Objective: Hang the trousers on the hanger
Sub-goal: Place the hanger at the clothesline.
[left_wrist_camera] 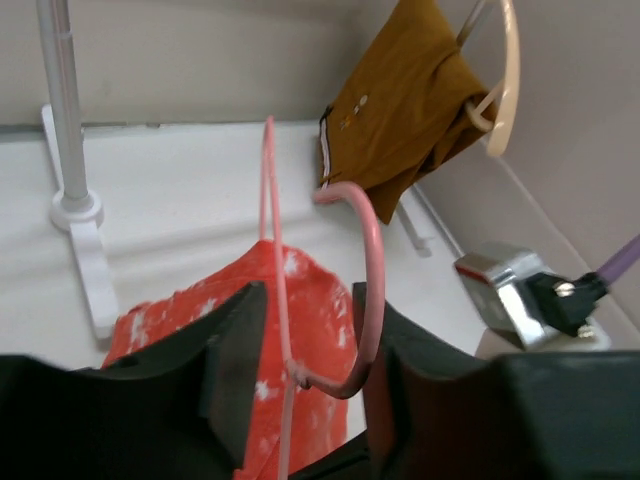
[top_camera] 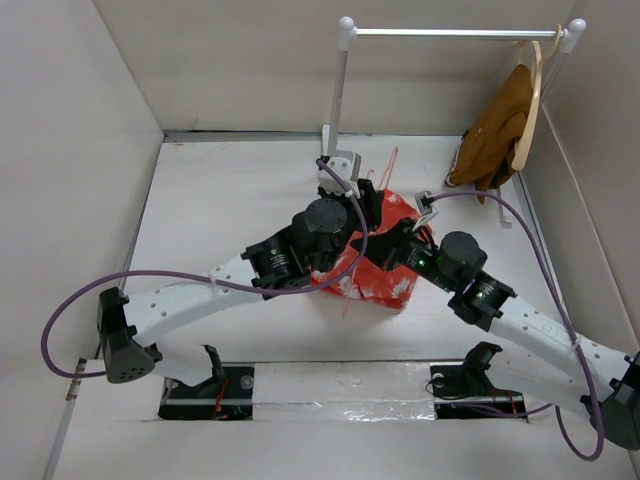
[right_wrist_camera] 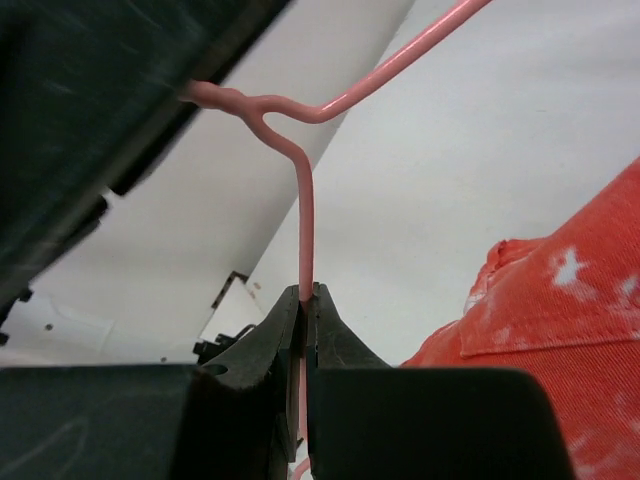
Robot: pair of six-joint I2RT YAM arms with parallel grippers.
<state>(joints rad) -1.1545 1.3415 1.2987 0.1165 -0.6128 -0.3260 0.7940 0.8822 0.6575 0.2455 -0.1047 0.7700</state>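
Note:
The robot's right gripper should next lift the hanger it is holding up and outward, hook it over the bar and release, because the part of the bar beside the brown garment is empty.
The red-orange trousers with white blotches hang from the pink hanger, held up between both arms; they also show in the left wrist view and the right wrist view. The pink wire hanger stands up out of them. My right gripper is shut on a straight run of the hanger's wire. My left gripper is open, its jaws standing either side of the hanger's twisted neck and hook, above the trousers.
A white clothes rack stands at the back, its rail running right. A brown garment hangs there on a pale wooden hanger, also in the left wrist view. Walls close in on three sides.

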